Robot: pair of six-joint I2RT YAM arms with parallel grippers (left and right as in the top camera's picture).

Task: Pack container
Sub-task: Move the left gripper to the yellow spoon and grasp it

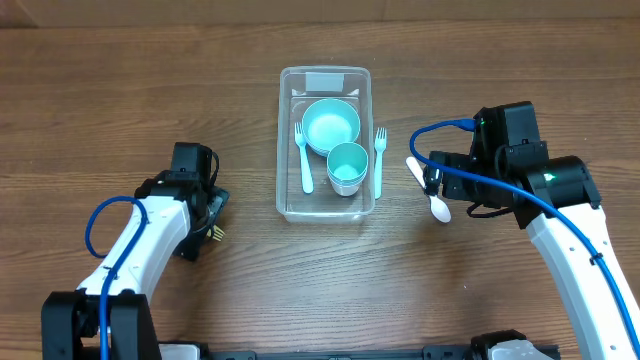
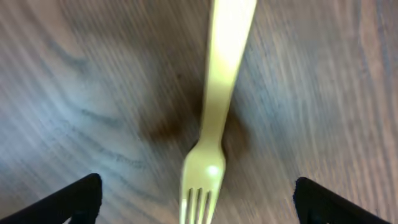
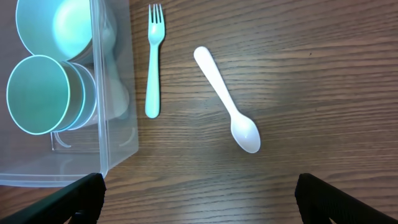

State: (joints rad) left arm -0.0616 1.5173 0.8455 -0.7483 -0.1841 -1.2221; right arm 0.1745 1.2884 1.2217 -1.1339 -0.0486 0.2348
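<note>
My left gripper lowers onto the yellow fork's handle just behind its tined head next, since the gripper's fingers already stand on either side of the handle.
The clear container stands mid-table with a white label at its far end. Inside are a blue bowl, a teal cup and a light blue fork. A teal fork lies on the table just right of the container, and a white spoon lies further right. My right gripper is open above the table, near the spoon and the teal fork. My left gripper is open low over a yellow fork, one finger on each side.
The container's wall, the cup and the bowl fill the left of the right wrist view. In the overhead view the left gripper is left of the container and the yellow fork's tines show beneath it.
</note>
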